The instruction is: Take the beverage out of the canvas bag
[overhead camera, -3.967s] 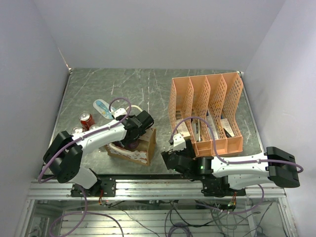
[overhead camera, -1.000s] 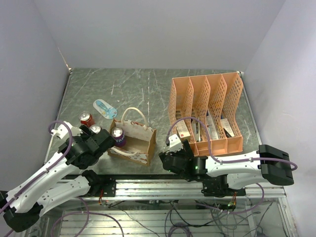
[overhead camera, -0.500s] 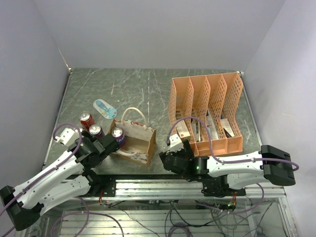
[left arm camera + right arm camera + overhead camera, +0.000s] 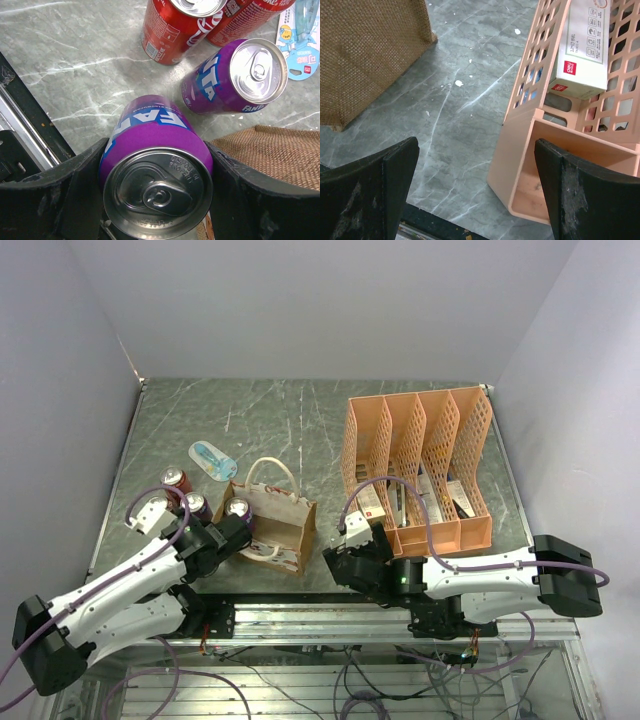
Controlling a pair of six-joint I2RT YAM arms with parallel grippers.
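I will next bring the can in my left gripper down to the bare tabletop [image 4: 170,92] beside the second Fanta can, clear of the bag, and let go of it there, since that spot is below.
My left gripper [image 4: 237,523] [image 4: 157,155] is shut on a purple Fanta can [image 4: 238,507] [image 4: 156,175], one finger on each side of it. The can is upright, outside the canvas bag [image 4: 283,527], just off its left end. The bag's tan weave shows at the right of the left wrist view [image 4: 272,155] and at the upper left of the right wrist view [image 4: 365,50]. My right gripper [image 4: 338,558] [image 4: 479,190] is open and empty, low over the table between the bag and the orange rack.
A second purple Fanta can [image 4: 235,77] [image 4: 196,505] and two red cola cans [image 4: 175,22] [image 4: 173,478] stand left of the bag. A blue card [image 4: 212,461] lies behind them. The orange file rack [image 4: 420,470] [image 4: 555,150] holds boxes at the right.
Four seconds ago my left gripper was down in the bag. Now it holds the purple can outside the bag's left end. In the last second the left arm swung round. The right arm barely moved.
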